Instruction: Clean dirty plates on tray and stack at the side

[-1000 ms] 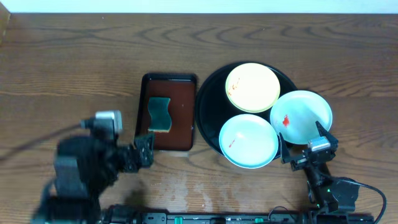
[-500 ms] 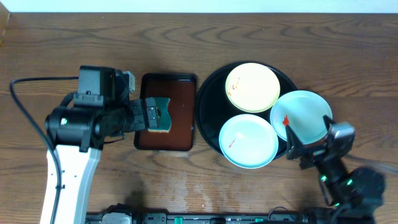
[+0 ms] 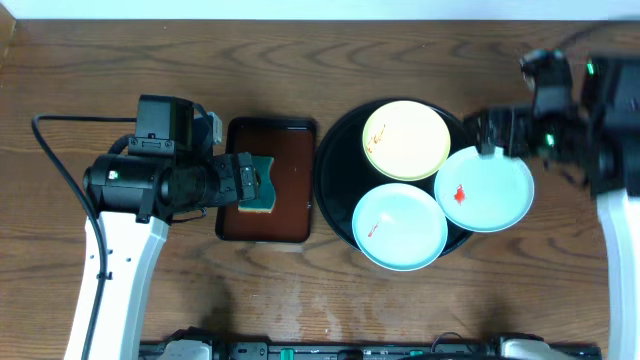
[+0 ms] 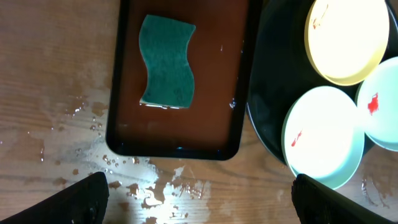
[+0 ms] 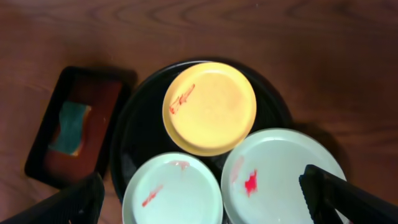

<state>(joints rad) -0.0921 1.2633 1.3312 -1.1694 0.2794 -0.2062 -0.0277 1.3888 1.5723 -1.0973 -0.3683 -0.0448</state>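
Note:
Next, my left gripper lowers onto the near part of the green sponge (image 3: 261, 197) (image 4: 169, 85) in the brown tray, since the plates carry red smears.
Three plates lie on the round black tray (image 3: 334, 150): a pale yellow plate (image 3: 405, 140) at the back, a mint-white plate (image 3: 400, 227) at the front, and a second mint-white plate (image 3: 485, 190) overhanging the tray's right rim. Each carries red smears. My left gripper (image 3: 246, 184) is open and empty, hovering over the left edge of the brown tray. My right gripper (image 3: 497, 133) is open and empty, high over the tray's back right. In the right wrist view my right gripper (image 5: 205, 205) looks down on all three plates. In the left wrist view my left gripper (image 4: 199, 205) is over wet wood.
A green sponge (image 3: 262, 185) lies in the rectangular dark brown tray (image 3: 292, 150) left of the black tray; it also shows in the left wrist view (image 4: 166, 62). Water drops (image 4: 155, 186) wet the wood in front of that tray. Bare wood-grain tabletop (image 3: 570, 270) lies to the right.
My right arm swung from the front right edge up to the back right, beside the tray. My left arm came down from the front left to the brown tray and now holds there.

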